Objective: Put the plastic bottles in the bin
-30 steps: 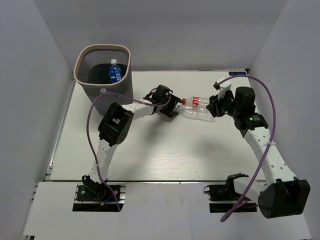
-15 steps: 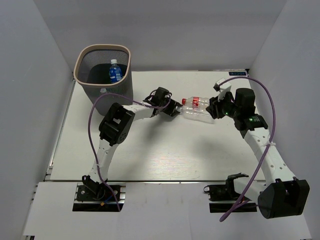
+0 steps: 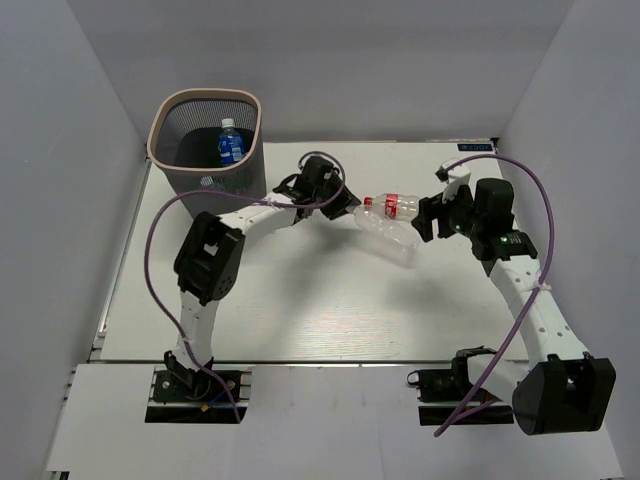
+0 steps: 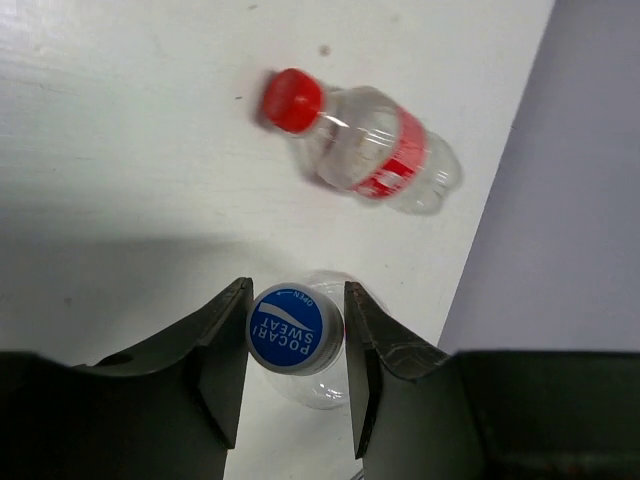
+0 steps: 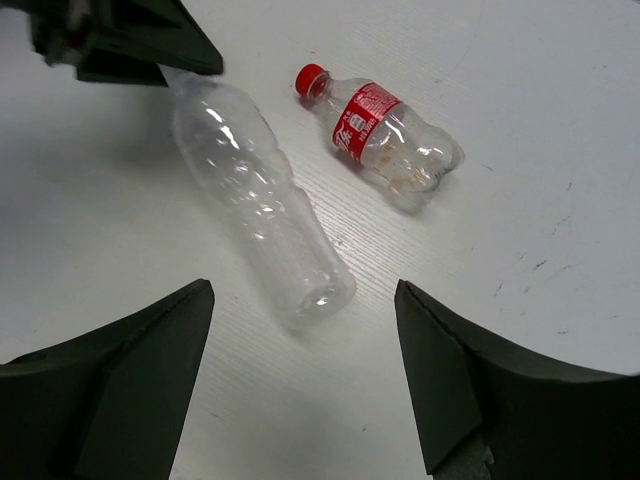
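Observation:
The tall bin's opening (image 3: 204,135) is left of my left gripper in the top view, so next I raise the bottle above the bin's rim, cross over and release it.
My left gripper (image 3: 345,203) is shut on the blue cap (image 4: 295,328) of a clear label-less plastic bottle (image 3: 385,230) and holds it off the table, its base slanting down to the right. In the left wrist view the gripper (image 4: 297,292) has a finger on each side of the cap. A second bottle with a red cap and red label (image 3: 394,206) lies on the table just behind; it also shows in the left wrist view (image 4: 365,152) and the right wrist view (image 5: 385,140). My right gripper (image 3: 427,217) is open and empty beside the clear bottle's base (image 5: 300,280). The grey mesh bin (image 3: 157,130) stands at the far left.
One blue-labelled bottle (image 3: 230,145) stands inside the bin. Grey walls enclose the white table (image 3: 300,310) at the left, back and right. My left arm stretches across the table in front of the bin.
My left gripper has closed on the clear bottle's cap and raised it toward the back left. The bottle's base has swung free of my right gripper, which has drawn back slightly.

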You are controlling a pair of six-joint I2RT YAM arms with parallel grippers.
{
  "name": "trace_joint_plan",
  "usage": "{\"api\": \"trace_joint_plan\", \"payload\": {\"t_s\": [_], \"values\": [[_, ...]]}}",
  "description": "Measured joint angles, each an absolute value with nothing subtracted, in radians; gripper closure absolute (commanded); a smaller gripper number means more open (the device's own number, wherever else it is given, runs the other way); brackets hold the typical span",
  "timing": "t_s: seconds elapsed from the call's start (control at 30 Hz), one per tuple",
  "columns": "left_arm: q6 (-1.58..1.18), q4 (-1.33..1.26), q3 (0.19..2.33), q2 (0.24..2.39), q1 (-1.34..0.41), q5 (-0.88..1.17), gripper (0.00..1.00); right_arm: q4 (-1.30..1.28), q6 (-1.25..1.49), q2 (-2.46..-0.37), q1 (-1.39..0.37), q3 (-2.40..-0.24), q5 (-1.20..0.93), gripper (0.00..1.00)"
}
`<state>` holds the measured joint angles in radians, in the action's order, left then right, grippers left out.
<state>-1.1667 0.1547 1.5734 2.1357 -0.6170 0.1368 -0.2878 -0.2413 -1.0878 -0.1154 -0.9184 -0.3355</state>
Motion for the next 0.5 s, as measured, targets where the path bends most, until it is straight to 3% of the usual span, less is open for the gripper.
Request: {"api": "trace_joint_plan", "payload": {"t_s": [0.3, 0.5], "values": [[-0.873, 0.268, 1.617, 1.829, -0.623, -0.001, 1.0, -0.252, -0.193, -1.108, -0.084, -0.933, -0.336, 0.21], [-0.747, 0.331, 1.79, 1.743, -0.611, -0.147, 1.0, -0.231, -0.194, -1.116, -0.079, -0.934, -0.337, 0.21]]}}
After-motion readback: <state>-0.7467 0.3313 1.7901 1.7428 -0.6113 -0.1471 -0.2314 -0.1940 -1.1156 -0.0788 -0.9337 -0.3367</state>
